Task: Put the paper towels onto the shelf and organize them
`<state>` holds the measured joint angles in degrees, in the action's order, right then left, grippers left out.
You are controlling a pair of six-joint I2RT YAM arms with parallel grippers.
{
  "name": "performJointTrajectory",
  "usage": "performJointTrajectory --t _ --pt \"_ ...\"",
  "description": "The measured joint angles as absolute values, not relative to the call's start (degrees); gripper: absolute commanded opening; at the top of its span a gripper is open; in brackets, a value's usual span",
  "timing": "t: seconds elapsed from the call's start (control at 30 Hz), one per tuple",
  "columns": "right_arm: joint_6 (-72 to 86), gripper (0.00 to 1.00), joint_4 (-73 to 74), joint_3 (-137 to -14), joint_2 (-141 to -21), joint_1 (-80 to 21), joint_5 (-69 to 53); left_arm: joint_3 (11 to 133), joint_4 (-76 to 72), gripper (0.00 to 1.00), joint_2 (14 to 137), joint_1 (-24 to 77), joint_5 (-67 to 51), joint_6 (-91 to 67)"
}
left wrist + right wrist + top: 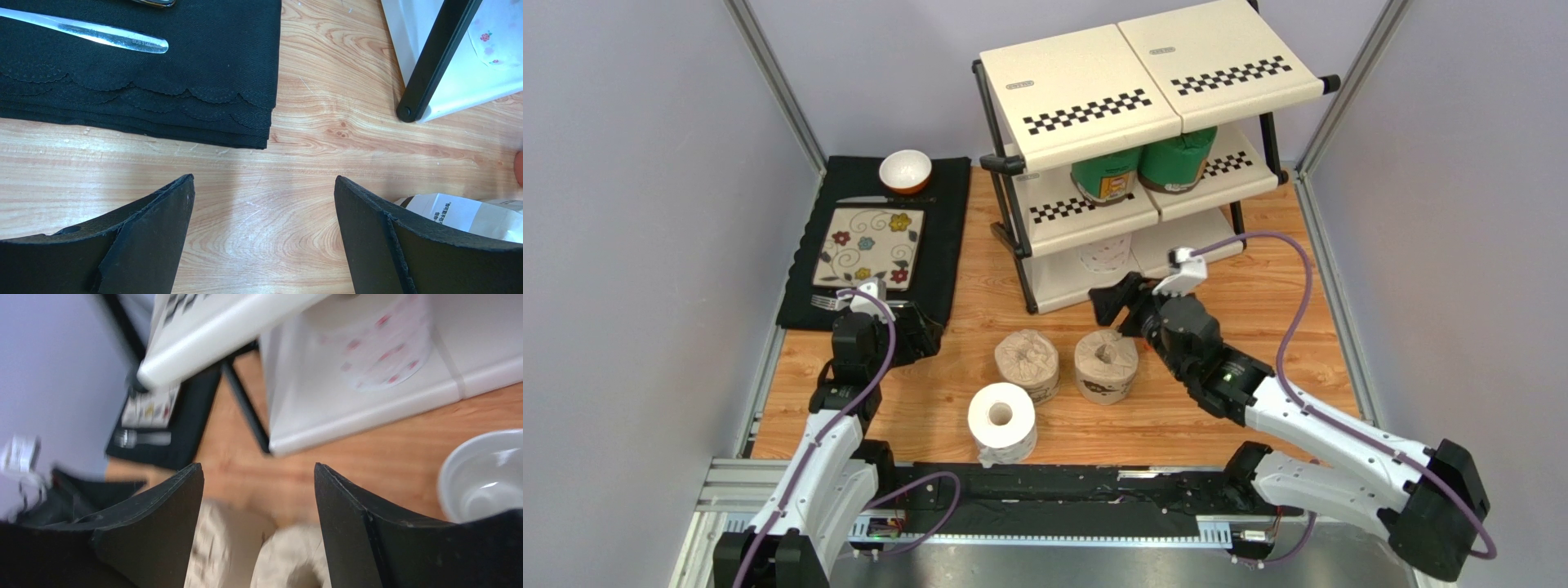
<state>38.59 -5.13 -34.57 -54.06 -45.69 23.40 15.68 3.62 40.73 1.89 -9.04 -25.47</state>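
My right gripper needs to swing back past the kraft rolls first, tilting down, to get one finger into the white roll's hollow core, which faces up.
The shelf stands at the back right. Two green rolls sit on its middle tier. A white roll sits on the bottom tier and also shows in the right wrist view. Two brown kraft rolls and a white roll stand on the table. My right gripper is open and empty just above the kraft rolls, in front of the shelf. My left gripper is open and empty over bare wood beside the placemat.
A black placemat with a floral plate, cutlery and a bowl lies at the back left. A shelf leg and a white printed wrapper show in the left wrist view. An orange mug, white inside, stands right of the right gripper.
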Motion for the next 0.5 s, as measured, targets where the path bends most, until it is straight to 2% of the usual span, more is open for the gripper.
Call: performJointTrajectory --t 0.17,0.5 --pt "33.28 0.7 9.69 -41.74 -55.94 -59.68 21.67 15.68 3.62 0.92 40.75 1.89 -9.04 -25.47" --pt "34.54 0.73 20.51 -50.74 -70.39 -74.35 19.0 15.68 3.6 0.92 40.95 1.89 -9.06 -25.47"
